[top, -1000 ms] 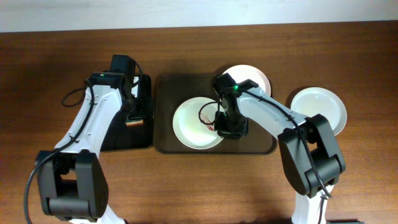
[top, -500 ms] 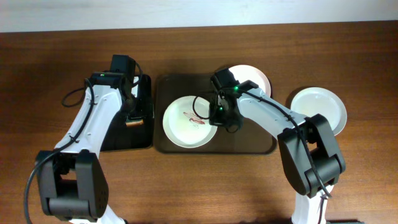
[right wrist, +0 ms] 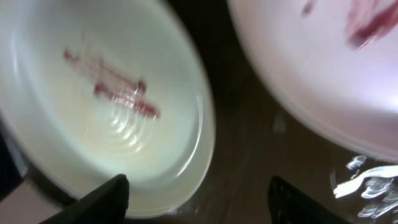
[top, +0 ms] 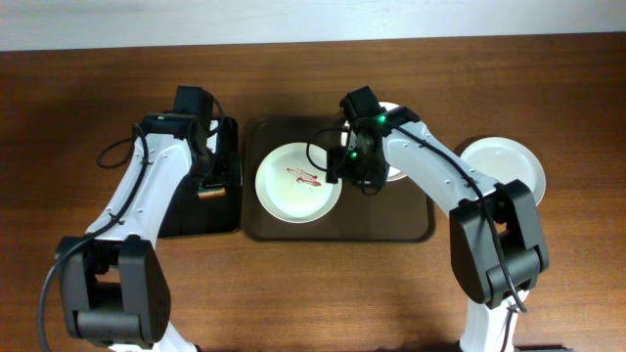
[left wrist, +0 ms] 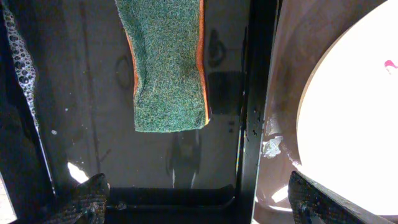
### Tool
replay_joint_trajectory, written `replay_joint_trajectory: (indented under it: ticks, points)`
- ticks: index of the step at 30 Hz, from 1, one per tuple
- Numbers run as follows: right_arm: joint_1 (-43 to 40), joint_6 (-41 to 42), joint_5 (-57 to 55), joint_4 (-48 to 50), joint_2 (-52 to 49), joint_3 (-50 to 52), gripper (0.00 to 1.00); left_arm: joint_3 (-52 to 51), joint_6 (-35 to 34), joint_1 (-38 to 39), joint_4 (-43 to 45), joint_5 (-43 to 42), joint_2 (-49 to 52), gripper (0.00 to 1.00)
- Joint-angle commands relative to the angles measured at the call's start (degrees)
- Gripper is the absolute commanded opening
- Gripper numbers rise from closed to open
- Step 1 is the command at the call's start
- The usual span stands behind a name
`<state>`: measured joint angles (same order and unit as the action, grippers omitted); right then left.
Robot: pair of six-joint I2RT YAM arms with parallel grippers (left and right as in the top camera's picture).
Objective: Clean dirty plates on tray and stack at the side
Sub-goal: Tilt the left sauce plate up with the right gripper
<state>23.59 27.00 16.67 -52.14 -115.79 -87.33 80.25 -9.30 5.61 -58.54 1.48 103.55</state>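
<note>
I will bring my right gripper down and back over the streaked plate's rim facing the other plate point(top: 336, 196) point(right wrist: 206, 158) next. That rim is below my gripper, and the bare tray there leaves room for my fingers.
A white plate point(top: 298, 183) with a red-brown streak lies on the left half of the dark-brown tray point(top: 391, 217). A second plate point(top: 399, 119) sits at the tray's far right corner, mostly hidden under my right arm. A third plate point(top: 504, 168) rests on the bare table to the right. My right gripper point(top: 354, 181) hovers open between the two tray plates. In the right wrist view the streaked plate point(right wrist: 106, 93) is at the left, the other streaked plate point(right wrist: 323, 68) at the upper right, and the right gripper point(right wrist: 200, 205) holds nothing. My left gripper point(top: 208, 176) is open.
A glossy black tray point(top: 186, 220) stands left of the brown tray. In it lies a green sponge point(left wrist: 168, 62) with an orange edge, ahead of my open left gripper point(left wrist: 199, 205). The black tray's wall point(left wrist: 252, 93) separates it from the brown tray point(left wrist: 280, 93).
My right gripper slid the streaked plate leftward across the tray while shut, then opened, let go and drew back toward the tray's middle. The left arm has not moved.
</note>
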Motion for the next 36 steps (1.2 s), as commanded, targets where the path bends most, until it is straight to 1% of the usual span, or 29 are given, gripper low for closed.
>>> replay_joint_trajectory:
  ticks: [1,2,5,12,15,18,25,29,35,36]
  points:
    - [1.2,0.5,7.6,-3.2,1.1,-0.7,0.72,-0.1,-0.5,-0.2,-0.1,-0.1,-0.9,0.9]
    - [1.9,0.5,7.5,-3.4,1.1,-0.6,0.73,-0.1,-0.5,-0.2,-0.1,-0.1,-0.9,0.9]
    - [4.2,5.8,5.6,-3.2,1.0,-0.6,0.72,-0.1,-0.5,-0.2,-0.1,-0.1,-0.9,0.9]
    - [9.1,16.8,-3.1,-2.1,0.8,-0.5,0.62,-0.1,-0.5,-0.2,-0.1,-0.1,-0.9,0.9]
    - [10.6,20.6,-3.5,-0.9,0.5,0.1,0.59,-0.1,-0.5,-0.2,-0.1,-0.1,-0.9,0.9]
    - [11.3,24.4,-3.5,-0.3,0.1,0.9,0.57,-0.1,-0.5,-0.2,-0.1,-0.1,-0.9,0.9]
    - [11.7,30.5,-3.4,1.0,0.1,4.0,0.57,-0.1,-0.5,-0.2,-0.1,-0.1,-0.9,0.9]
    - [11.8,32.1,-3.4,2.2,0.1,5.6,0.56,-0.1,-0.5,-0.2,-0.1,-0.1,-0.9,0.9]
    - [11.8,33.5,-3.4,5.4,0.0,9.1,0.51,-0.1,-0.5,-0.2,-0.1,0.0,-0.9,0.9]
    - [11.8,33.5,-3.5,5.7,0.0,9.4,0.49,-0.1,-0.5,-0.2,-0.1,-0.1,-0.9,0.9]
